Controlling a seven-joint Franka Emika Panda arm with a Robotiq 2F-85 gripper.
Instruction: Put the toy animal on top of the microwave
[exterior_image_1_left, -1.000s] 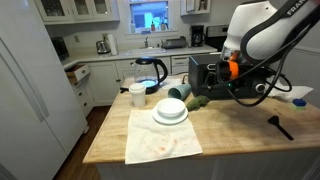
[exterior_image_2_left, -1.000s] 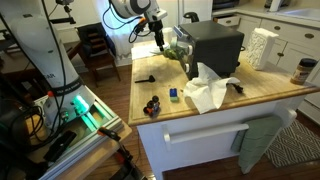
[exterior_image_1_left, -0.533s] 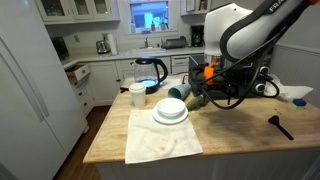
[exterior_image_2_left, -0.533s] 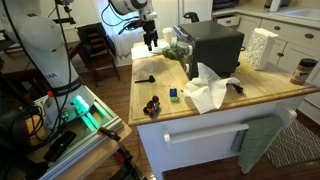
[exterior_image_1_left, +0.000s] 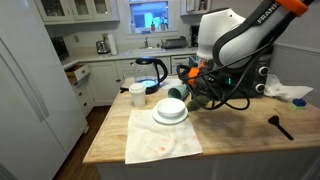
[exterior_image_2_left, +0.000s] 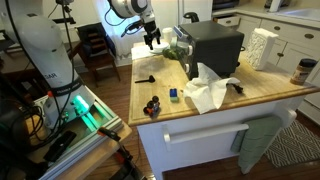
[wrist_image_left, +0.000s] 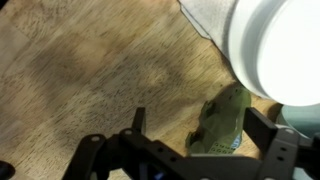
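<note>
I need to lower my gripper next and move it to the right in the wrist view, because the toy's olive-green body (wrist_image_left: 217, 123) is below it, closer to the finger on the cup's side.
The toy animal (wrist_image_left: 226, 117) is a dark olive-green lump lying on the wooden counter, next to the white bowl (wrist_image_left: 282, 50). In the wrist view my gripper (wrist_image_left: 200, 126) is open, and the toy lies between its two fingers, closer to the right-hand one. In an exterior view the gripper (exterior_image_1_left: 197, 91) hangs low over the counter beside the bowl (exterior_image_1_left: 170, 112) and leaves most of the toy in view. The black microwave (exterior_image_2_left: 214, 45) stands on the counter behind; my arm hides most of it in the exterior view that shows the bowl.
A light-green cup (exterior_image_1_left: 177, 93) lies on its side near the bowl, and a white cup (exterior_image_1_left: 137, 96) and a glass kettle (exterior_image_1_left: 150, 72) stand near it. A white cloth (exterior_image_1_left: 160, 140) lies under the bowl. A black utensil (exterior_image_1_left: 280, 125) lies apart, and crumpled white paper (exterior_image_2_left: 208, 90) lies before the microwave.
My arm has swung across the counter from in front of the microwave toward the bowl, and the gripper has come down over the toy animal. The toy has not moved.
</note>
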